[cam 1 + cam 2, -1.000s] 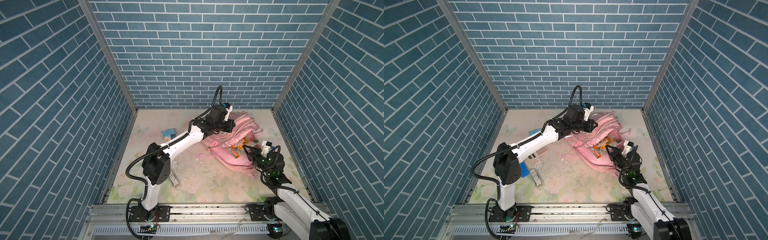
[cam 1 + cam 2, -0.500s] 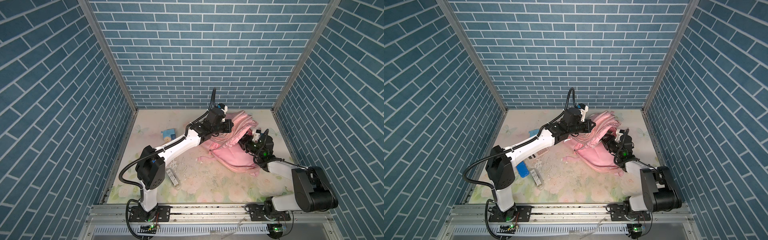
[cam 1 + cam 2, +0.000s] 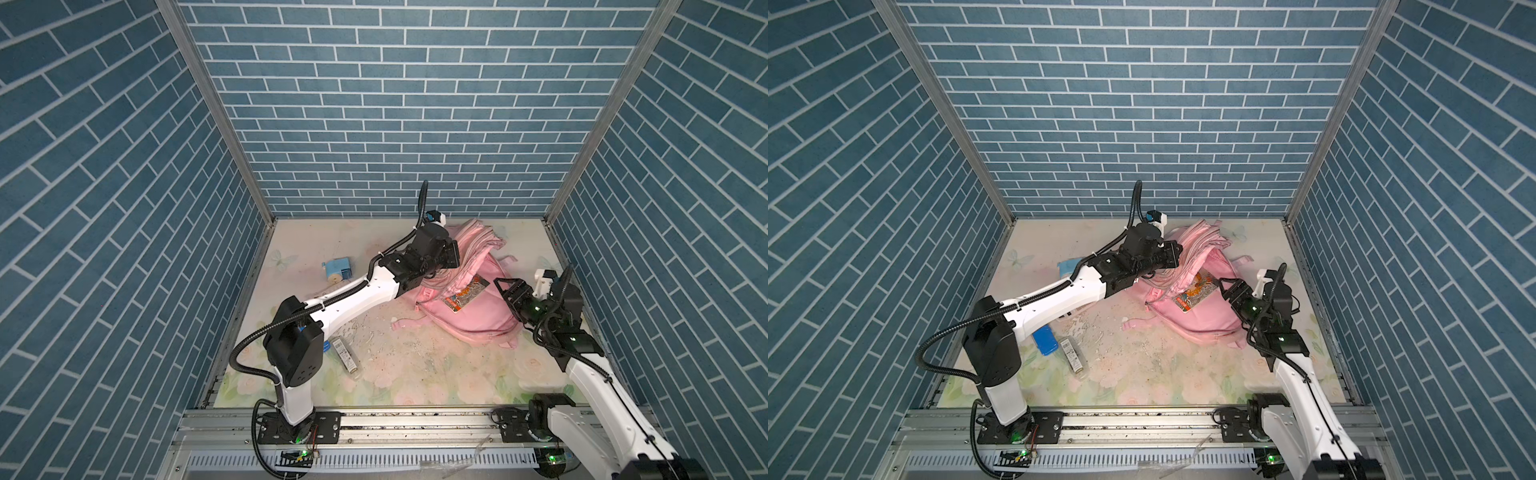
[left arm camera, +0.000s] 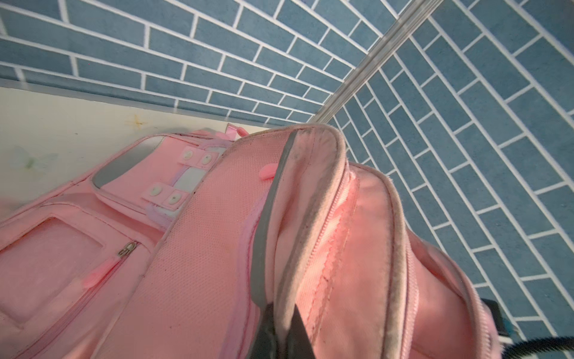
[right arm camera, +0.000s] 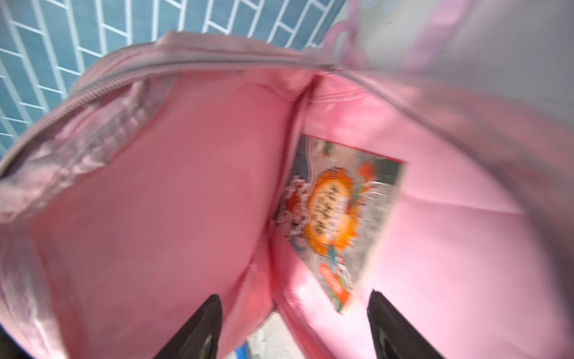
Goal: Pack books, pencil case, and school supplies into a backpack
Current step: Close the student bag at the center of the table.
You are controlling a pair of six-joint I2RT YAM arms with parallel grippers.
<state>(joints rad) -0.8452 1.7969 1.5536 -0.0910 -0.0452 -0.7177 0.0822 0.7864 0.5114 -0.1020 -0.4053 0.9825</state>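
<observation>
My left gripper lowers the flap's grey-edged rim over the book in the opening [image 3: 467,295] and releases it next, as the book already touches the pink lining.
The pink backpack [image 3: 482,316] [image 3: 1204,316] lies on its back at the rear right of the table, mouth toward the front. My left gripper [image 3: 456,254] [image 4: 283,334] is shut on the grey-edged rim of its upper flap [image 4: 310,192] and holds the mouth up. The book [image 3: 464,294] [image 5: 338,214], with its orange circle showing, lies in the opening against the pink lining [image 5: 186,202]. My right gripper [image 3: 502,287] [image 5: 293,323] stands open and empty just outside the mouth, a short way from the book's near corner. The light blue pencil sharpener [image 3: 337,270] sits on the table to the left.
A clear flat pack with a barcode label [image 3: 345,358] [image 3: 1074,358] lies by the left arm's elbow, next to a blue oblong item [image 3: 1045,340] that may be the pencil case. A pink zip pull on a cord [image 3: 395,326] trails in front of the backpack. Brick-patterned walls enclose three sides.
My right gripper has opened, let go of the book and drawn back out of the backpack's mouth. The left gripper keeps its hold on the flap, slightly shifted.
</observation>
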